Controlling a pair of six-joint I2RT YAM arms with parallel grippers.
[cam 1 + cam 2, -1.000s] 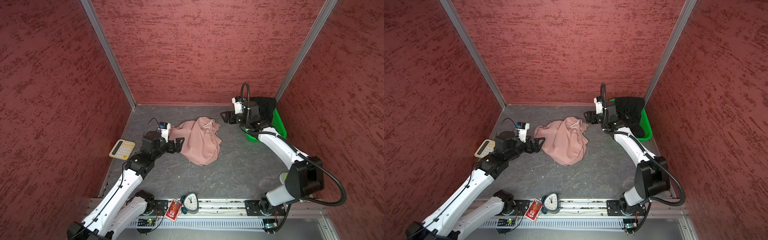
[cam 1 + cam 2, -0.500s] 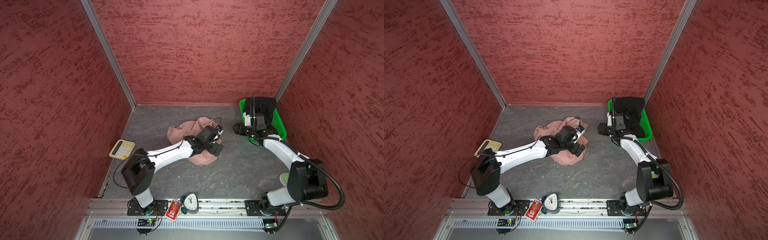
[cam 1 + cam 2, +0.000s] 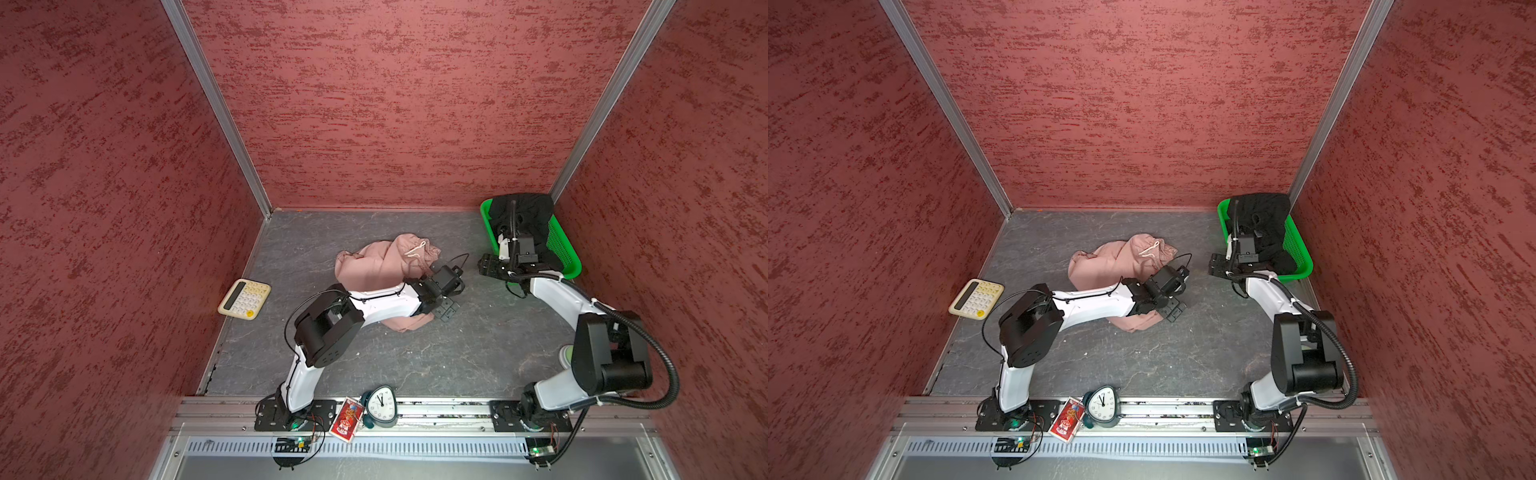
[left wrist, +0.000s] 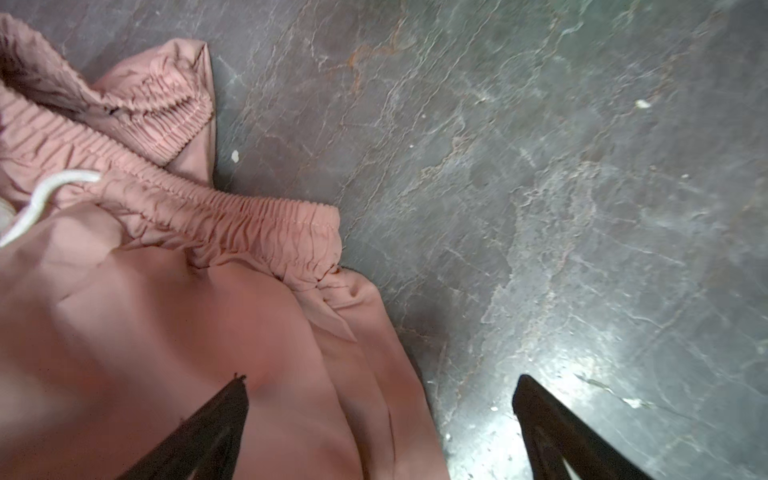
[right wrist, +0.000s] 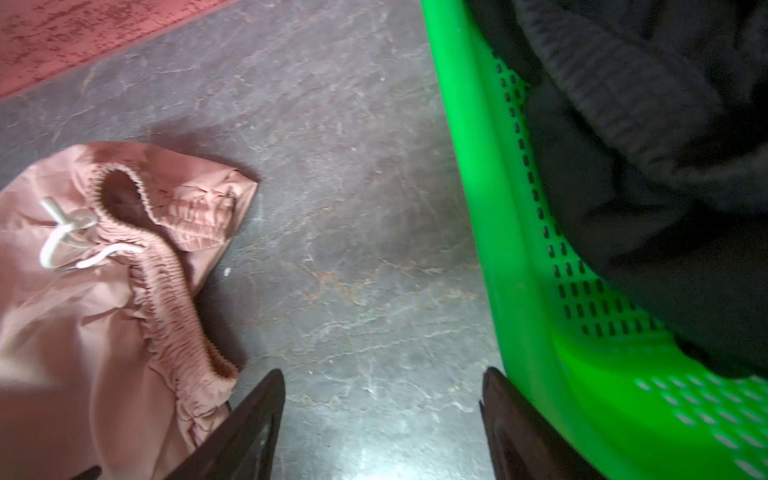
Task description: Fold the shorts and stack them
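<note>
The left gripper lowers onto the side edge of the pink shorts near the waistband's end next, since that edge already runs between its open fingers.
The dusty pink shorts [image 3: 386, 266] [image 3: 1117, 266] lie crumpled mid-floor, gathered waistband and white drawstring on top. My left arm reaches across them. My left gripper [image 3: 446, 309] [image 3: 1173, 311] stands open at their right edge. In the left wrist view the left gripper [image 4: 380, 382] has one finger over the pink shorts [image 4: 166, 332] and the other over bare floor. The black shorts [image 3: 523, 216] [image 3: 1266, 216] [image 5: 665, 166] are heaped in the green basket [image 3: 561, 249] [image 5: 519, 249]. My right gripper [image 3: 486, 266] [image 5: 384, 374] is open and empty over the floor, between the pink shorts [image 5: 83, 311] and the basket.
A cream calculator [image 3: 244, 298] lies by the left wall. A clock [image 3: 382, 405] and a red card [image 3: 347, 419] sit on the front rail. Red walls close in three sides. The basket [image 3: 1296, 245] fills the back right corner.
My left arm has swung from the left of the pink shorts across them to their right edge. My right gripper has drawn back and down beside the basket.
</note>
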